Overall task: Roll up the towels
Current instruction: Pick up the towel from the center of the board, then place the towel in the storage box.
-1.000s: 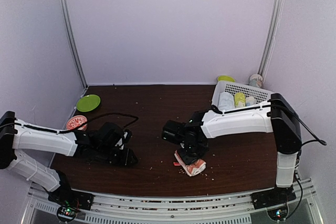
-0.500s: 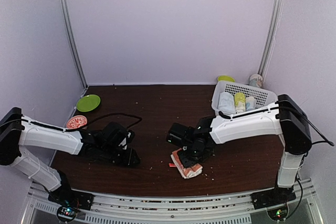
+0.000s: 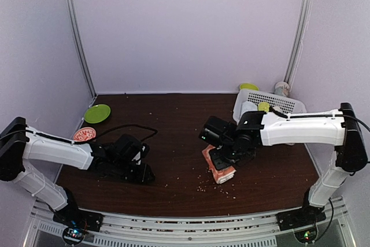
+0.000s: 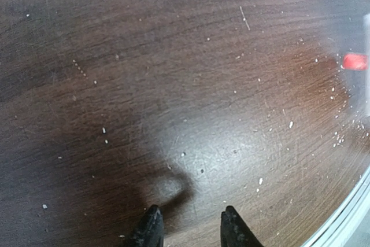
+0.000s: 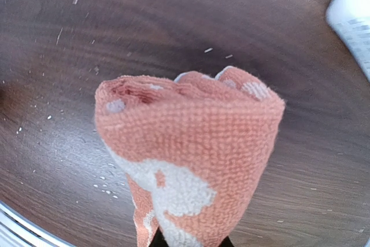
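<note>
My right gripper swings outward next to the side end of the basket, which lies to its right in the top view, and lowers to release beside the stored rolls.
The orange towel with cream patterns point(image 3: 218, 167) is rolled up and held off the table by my right gripper point(image 3: 226, 155), right of the table's middle. In the right wrist view the roll point(image 5: 191, 154) fills the centre and hides the fingers, which are shut on its lower end. My left gripper point(image 3: 143, 173) rests low over bare table at the front left; in the left wrist view its fingertips point(image 4: 154, 229) stand apart with nothing between them point(image 4: 191, 227). The light blue dotted towel is not in view.
A white basket point(image 3: 286, 104) at the back right holds a white roll and a yellow-green roll point(image 3: 263, 107). A green plate point(image 3: 97, 113) and a red patterned bowl point(image 3: 84, 135) sit at the far left. Crumbs are scattered on the dark wood table point(image 3: 173, 120).
My right gripper has lifted the orange towel roll and carried it right and toward the back, toward the basket. The left arm has barely moved.
</note>
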`<state>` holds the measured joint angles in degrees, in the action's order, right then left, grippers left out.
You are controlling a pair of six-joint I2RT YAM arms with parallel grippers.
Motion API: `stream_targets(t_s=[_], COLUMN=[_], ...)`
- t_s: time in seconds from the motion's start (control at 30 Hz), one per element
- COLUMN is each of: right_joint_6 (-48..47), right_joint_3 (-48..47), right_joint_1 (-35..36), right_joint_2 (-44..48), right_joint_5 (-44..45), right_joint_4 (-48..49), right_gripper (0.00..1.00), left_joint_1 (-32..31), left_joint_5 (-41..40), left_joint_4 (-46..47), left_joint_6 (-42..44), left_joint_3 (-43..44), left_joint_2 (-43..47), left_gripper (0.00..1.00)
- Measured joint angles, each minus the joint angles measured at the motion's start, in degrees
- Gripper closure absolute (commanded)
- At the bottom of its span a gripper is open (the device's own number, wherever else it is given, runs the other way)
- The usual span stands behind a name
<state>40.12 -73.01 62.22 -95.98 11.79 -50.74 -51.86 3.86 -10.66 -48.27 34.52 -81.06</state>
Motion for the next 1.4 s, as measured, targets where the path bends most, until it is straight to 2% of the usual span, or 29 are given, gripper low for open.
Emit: stream_targets(t_s=[0.23,0.4,0.43,0.57,0.8,0.97,1.2,1.4], right_joint_6=[-3.3,-7.5,-9.0,-12.1,-17.5,-19.8,-22.4,-23.2], right_joint_3=[-2.7,-6.4,-7.3,-8.4,-12.9,-17.3,-25.0,-30.1], right_joint_1=[-6.3,-18.8,-23.7,-32.4,-47.1,-54.6,-60.5,-62.5], right_joint_2=[11.3,17.7,18.5,18.2,10.7,2.5,-9.1,-17.2], right_joint_5=[5.7,8.6,9.0,9.2,9.7,9.0,8.7,8.4], right_joint_4=[-8.3,-11.2,-11.3,-11.1,-9.2,-7.5,-7.5,-7.9], right_gripper=[1.00,1.00,1.00,1.00,1.00,1.00,1.00,1.00], left_joint_1=[0.0,0.0,0.0,0.0,0.0,0.0,0.0,0.0], left_joint_5=[-0.3,-0.7,-0.7,-0.5,-0.2,-0.1,-0.1,-0.3], left_joint_4=[-2.8,-4.5,-4.6,-4.8,-6.6,-7.5,-7.9,-9.2], left_joint_6=[0.9,1.9,1.9,2.4,4.8,6.1,7.1,8.5], left_joint_3=[2.6,4.9,5.3,7.0,8.4,8.8,11.0,15.5], left_joint_2=[0.0,0.0,0.0,-0.4,-0.7,-2.0,-5.9,-10.6], left_gripper=[0.65,0.65,0.65,0.65,0.65,0.65,0.65,0.66])
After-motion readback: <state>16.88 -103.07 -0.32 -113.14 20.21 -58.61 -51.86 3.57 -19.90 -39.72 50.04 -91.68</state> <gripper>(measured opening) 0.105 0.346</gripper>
